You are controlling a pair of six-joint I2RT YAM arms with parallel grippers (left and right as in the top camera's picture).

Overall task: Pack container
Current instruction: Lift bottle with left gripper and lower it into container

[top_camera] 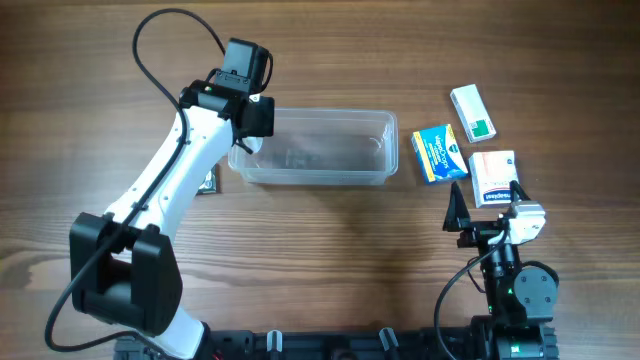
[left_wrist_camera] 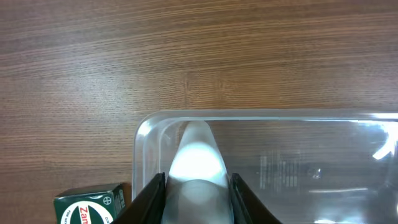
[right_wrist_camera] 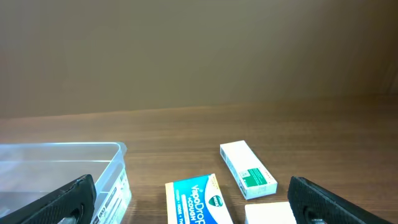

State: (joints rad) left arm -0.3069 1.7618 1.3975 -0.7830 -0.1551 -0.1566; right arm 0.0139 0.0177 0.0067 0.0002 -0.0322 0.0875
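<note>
My left gripper needs to move down and slightly back next and release the white rounded bottle at the container's end by the green box [left_wrist_camera: 169,148], open below.
The clear plastic container [top_camera: 330,178] lies at the table's middle, long side left to right. My left gripper [top_camera: 250,128] hangs over its left end, shut on a white rounded bottle [left_wrist_camera: 196,158] whose tip reaches down inside the container's left wall [left_wrist_camera: 152,134]. My right gripper [top_camera: 485,212] is open and empty, low over the table to the right of the container [right_wrist_camera: 68,155]. Its two fingers [right_wrist_camera: 199,208] frame a blue VapoDrops box [right_wrist_camera: 198,198].
A green box [top_camera: 207,182] lies just left of the container, also in the left wrist view [left_wrist_camera: 90,205]. Right of the container are the blue box [top_camera: 435,153], a white-and-green box [top_camera: 473,112] [right_wrist_camera: 249,169] and a white-and-red box [top_camera: 492,175].
</note>
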